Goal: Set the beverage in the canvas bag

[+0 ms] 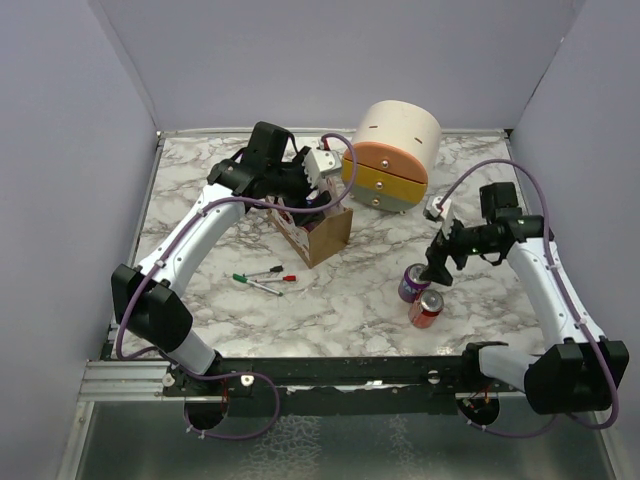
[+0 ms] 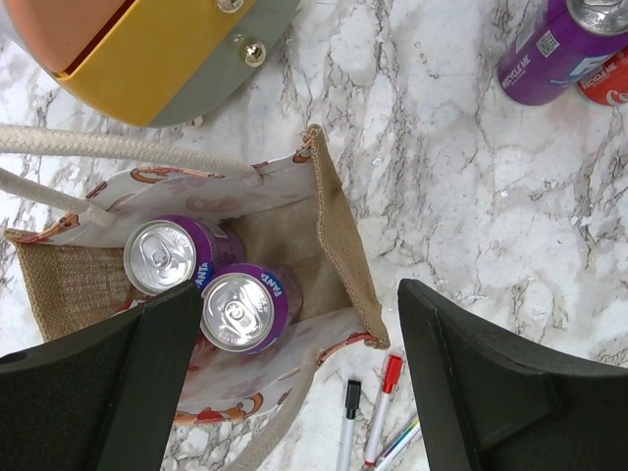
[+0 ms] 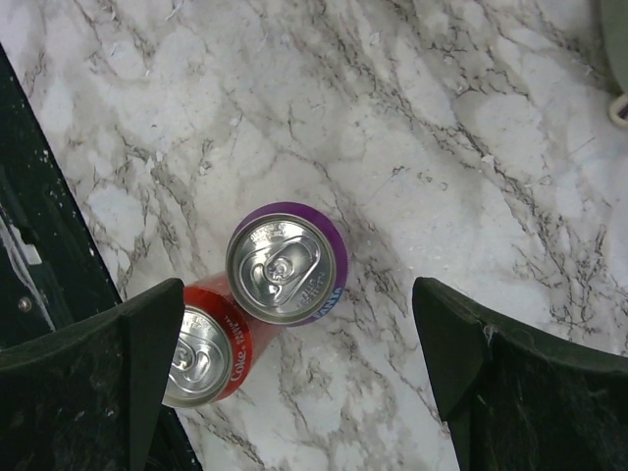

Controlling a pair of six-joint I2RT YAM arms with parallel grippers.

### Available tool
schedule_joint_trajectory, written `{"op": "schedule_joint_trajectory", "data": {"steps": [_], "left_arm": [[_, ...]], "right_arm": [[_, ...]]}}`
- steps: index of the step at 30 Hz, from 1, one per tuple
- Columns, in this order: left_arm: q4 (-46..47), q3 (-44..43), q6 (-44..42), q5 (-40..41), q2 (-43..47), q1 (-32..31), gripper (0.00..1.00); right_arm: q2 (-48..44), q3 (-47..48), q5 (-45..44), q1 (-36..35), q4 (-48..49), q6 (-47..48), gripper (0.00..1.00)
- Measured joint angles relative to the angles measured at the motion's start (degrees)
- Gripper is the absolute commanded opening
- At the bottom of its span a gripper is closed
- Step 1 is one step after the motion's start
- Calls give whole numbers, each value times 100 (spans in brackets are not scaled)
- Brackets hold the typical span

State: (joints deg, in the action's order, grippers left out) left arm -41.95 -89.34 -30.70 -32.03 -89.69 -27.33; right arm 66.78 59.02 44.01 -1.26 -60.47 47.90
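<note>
The can's lid shows between the open fingers of my right gripper, so I need to lower that gripper, moving left in the top view, onto the purple can's upper body [image 1: 411, 284] [image 3: 287, 263].
The tan canvas bag [image 1: 328, 236] stands open at mid-table, with pale loop handles [image 2: 108, 147]. In the left wrist view its brown wall [image 2: 343, 235] shows, and two purple Fanta cans [image 2: 238, 311] stand upright inside it. My left gripper [image 1: 314, 193] hovers over the bag's mouth, open and empty [image 2: 294, 378]. A purple Fanta can [image 1: 412, 282] and a red Coke can [image 1: 426, 308] stand touching on the table at the right. My right gripper [image 1: 440, 268] is open above them. The purple can [image 3: 285, 263] lies between its fingers and the red can [image 3: 201, 353] is by the left finger.
A round cream drawer unit [image 1: 395, 150] with orange, yellow and grey drawers stands just behind the bag. Several marker pens [image 1: 265, 280] lie in front of the bag and show in the left wrist view [image 2: 383, 402]. Walls enclose the table on three sides.
</note>
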Motion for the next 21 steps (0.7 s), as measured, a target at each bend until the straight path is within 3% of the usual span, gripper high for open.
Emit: {"op": "schedule_joint_trajectory", "data": {"steps": [14,21], "left_arm": [[120,76,146,0,2,0,83],[136,109,131,-11,2,-17,80]], "right_arm": [[-2,-713,-1272,-1224,562,-424,100],[188,-1102,-1639,-1569,1115,-752,89]]}}
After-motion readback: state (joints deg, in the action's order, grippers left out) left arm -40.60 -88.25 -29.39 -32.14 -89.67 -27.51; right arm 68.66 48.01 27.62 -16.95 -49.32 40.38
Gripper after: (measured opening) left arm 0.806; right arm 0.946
